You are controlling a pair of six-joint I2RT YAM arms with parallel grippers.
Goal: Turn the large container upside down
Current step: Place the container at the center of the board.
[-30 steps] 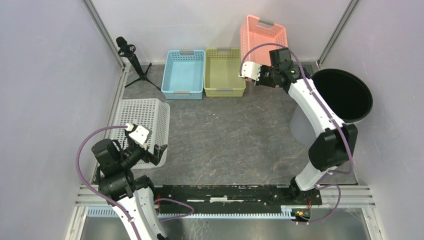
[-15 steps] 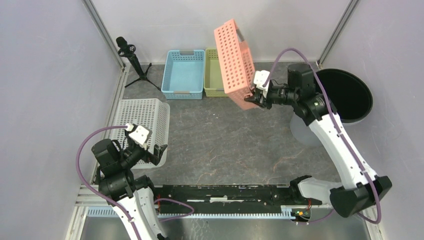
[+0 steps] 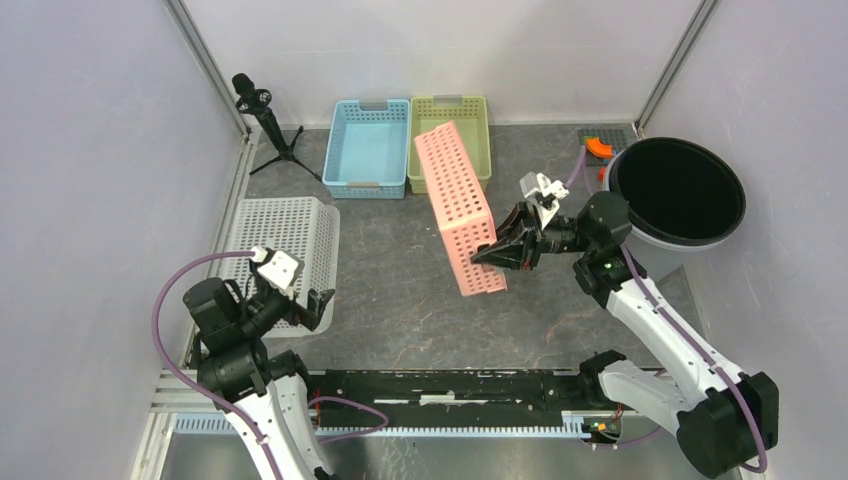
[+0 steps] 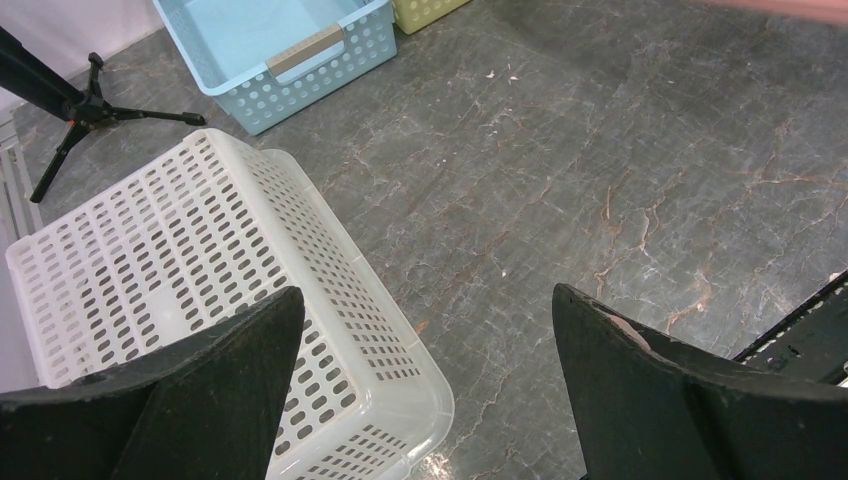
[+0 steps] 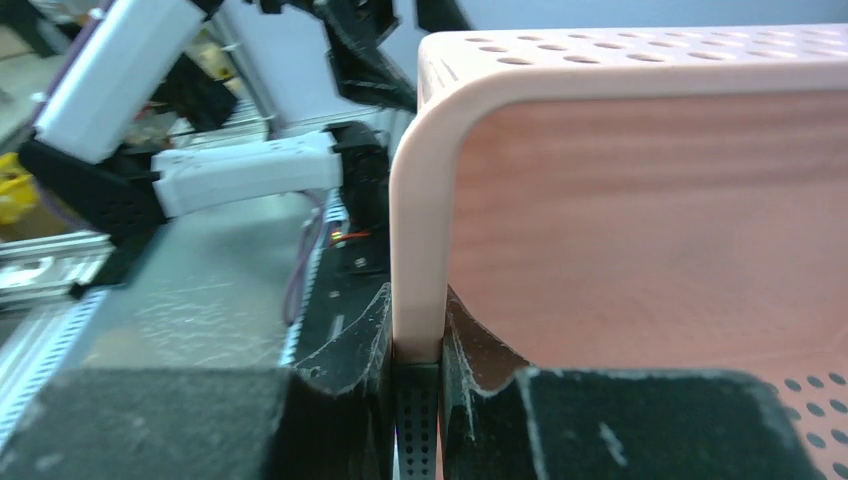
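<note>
Next, my right gripper needs to lower the pink basket (image 3: 458,205) back down to the bare tabletop, turning its open side up, then release it, since the basket still hangs in midair.
The large container is a pink perforated basket (image 3: 458,205). It is held tipped on its side in the air above the middle of the table, its holed bottom facing left. My right gripper (image 3: 492,256) is shut on the basket's rim at its near lower corner. In the right wrist view the pink wall (image 5: 640,200) fills the right half, and my right gripper (image 5: 417,335) has both jaws pressed against the rim edge. My left gripper (image 3: 318,303) hangs open at the near left, holding nothing. Seen from the left wrist, the left gripper (image 4: 430,300) is over the corner of a white basket.
An upside-down white basket (image 3: 285,250) (image 4: 200,300) lies at the left. A blue basket (image 3: 368,148) (image 4: 280,40) and a green basket (image 3: 455,120) stand at the back. A whitish-grey round bin with a black inside (image 3: 678,190) stands at the right, a small tripod (image 3: 262,115) at the back left.
My right arm has pulled the pink basket from the back wall to mid-table, tipping it from leaning upright onto its side. The left arm has not moved.
</note>
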